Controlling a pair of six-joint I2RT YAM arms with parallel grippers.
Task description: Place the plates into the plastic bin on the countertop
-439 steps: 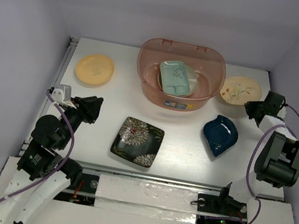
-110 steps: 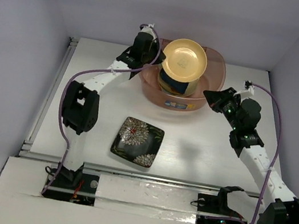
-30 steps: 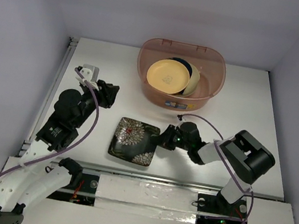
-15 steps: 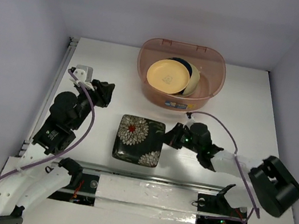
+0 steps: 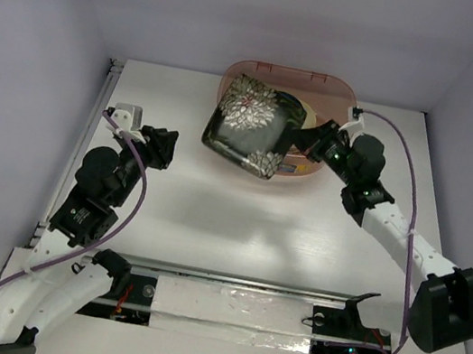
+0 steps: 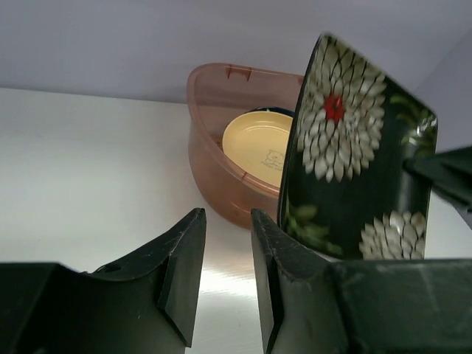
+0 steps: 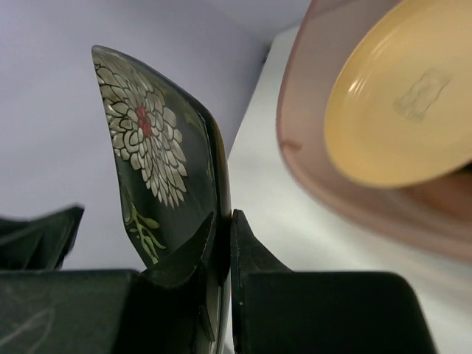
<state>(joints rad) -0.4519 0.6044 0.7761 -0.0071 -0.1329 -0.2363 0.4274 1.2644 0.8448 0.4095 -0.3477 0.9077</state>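
Note:
My right gripper is holding the black plate, which still sticks out over the bin's near rim. It will move outward over the bin (image 7: 310,173), then down toward the round yellow-orange plate (image 7: 402,96) to let go.
My right gripper (image 5: 304,139) (image 7: 223,215) is shut on the edge of the square black floral plate (image 5: 248,124) (image 7: 151,147) and holds it tilted in the air over the front left of the plastic bin (image 5: 293,73). That plate also shows in the left wrist view (image 6: 354,155). The round yellow-orange plate (image 6: 259,147) (image 7: 402,96) leans inside the bin (image 6: 214,173) (image 7: 310,173); the other plates are hidden under it or behind the black plate. My left gripper (image 5: 165,143) (image 6: 227,215) is narrowly open and empty, high over the white countertop (image 5: 237,223), left of the bin.
A metal rail (image 5: 88,137) runs along the countertop's left edge. Grey walls close in the back and both sides. The right arm (image 5: 392,227) stretches diagonally across the right half of the table.
My right gripper has lifted the black floral plate off the table's front middle and carried it up and back over the bin. The left arm has barely moved.

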